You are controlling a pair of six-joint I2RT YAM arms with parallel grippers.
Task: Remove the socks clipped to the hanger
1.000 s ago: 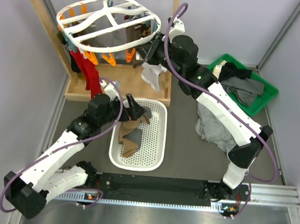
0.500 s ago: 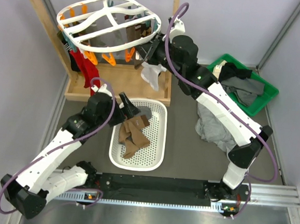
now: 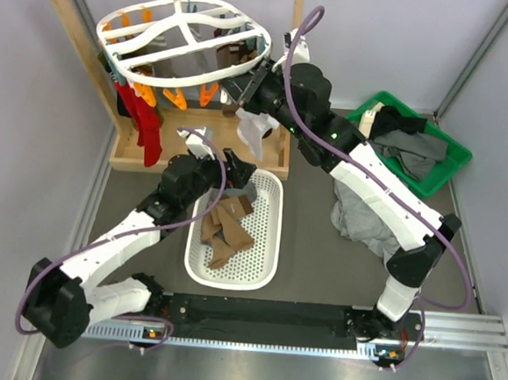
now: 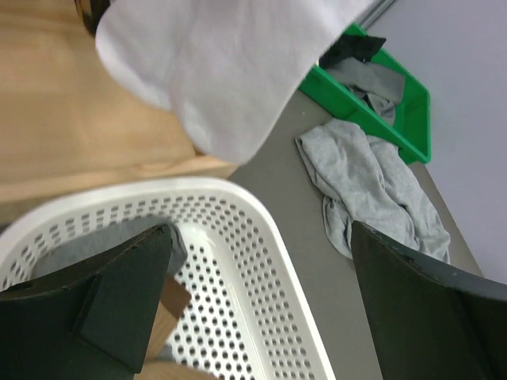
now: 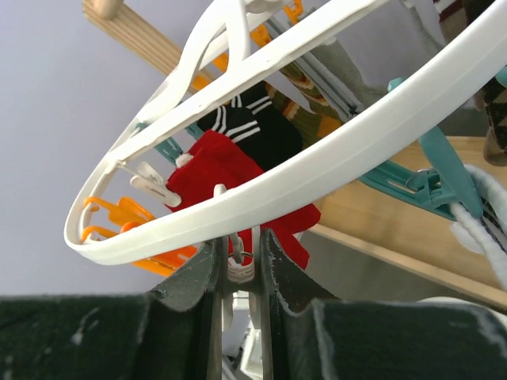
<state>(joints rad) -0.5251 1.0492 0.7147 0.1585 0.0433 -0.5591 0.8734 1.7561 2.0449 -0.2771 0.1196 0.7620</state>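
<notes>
The pale sock's lower end (image 3: 256,145) (image 4: 222,117) hangs free beyond my open fingers. My left gripper moves outward onto it next, toward the right in the top view.
The white oval hanger (image 3: 185,37) hangs from the wooden rail, with a red sock (image 3: 149,131) and darker socks clipped at its left. A pale grey sock (image 3: 250,133) hangs at its right edge. My right gripper (image 3: 248,93) is at that edge. In the right wrist view it (image 5: 240,261) is shut on a white clip (image 5: 241,267) under the hanger rim (image 5: 333,154), with the red sock (image 5: 230,186) and a black white-striped sock (image 5: 257,119) behind. My left gripper (image 3: 237,165) is open and empty (image 4: 261,309) just below the pale sock (image 4: 230,71), over the basket's far end.
A white perforated basket (image 3: 267,244) holds brown-tan and grey socks (image 3: 224,232). The wooden stand's base (image 3: 196,146) lies behind it. A green bin (image 3: 445,170) with dark garments is at the right, and a grey garment (image 3: 362,216) lies on the table beside it.
My left gripper let the brown sock fall into the basket, then moved back and right toward the hanging pale sock. My right gripper stayed at the hanger's edge.
</notes>
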